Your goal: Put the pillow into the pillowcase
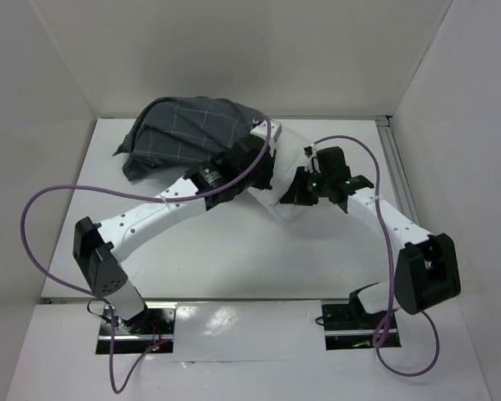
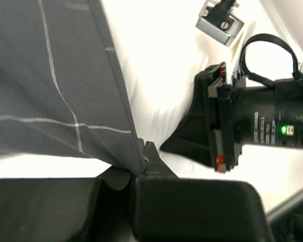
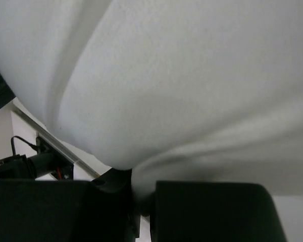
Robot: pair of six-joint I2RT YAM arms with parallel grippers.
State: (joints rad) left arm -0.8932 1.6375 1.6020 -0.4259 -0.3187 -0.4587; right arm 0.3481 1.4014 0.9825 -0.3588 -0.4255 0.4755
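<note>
The pillowcase is bunched up and only partly over the pillow (image 1: 289,144). I will lift my left gripper outward toward the pillowcase's far edge (image 1: 235,106) and let go of the hem.
The dark grey checked pillowcase (image 1: 184,129) lies bunched at the back left of the table, pulled partly over the white pillow (image 1: 289,144). The pillow's near end sticks out toward the right. My left gripper (image 1: 263,171) is at the pillowcase's mouth. In the left wrist view it (image 2: 143,164) is shut on the pillowcase (image 2: 50,75) hem, with the pillow (image 2: 156,65) just beyond. My right gripper (image 1: 294,190) presses into the pillow's near corner. In the right wrist view it (image 3: 141,191) is shut on a fold of the pillow (image 3: 182,80), which fills that view.
White walls close in the table at the back and both sides. A metal rail (image 1: 397,167) runs along the right edge, with a small metal bracket (image 2: 219,22) near it. Purple cables (image 1: 33,225) loop off both arms.
</note>
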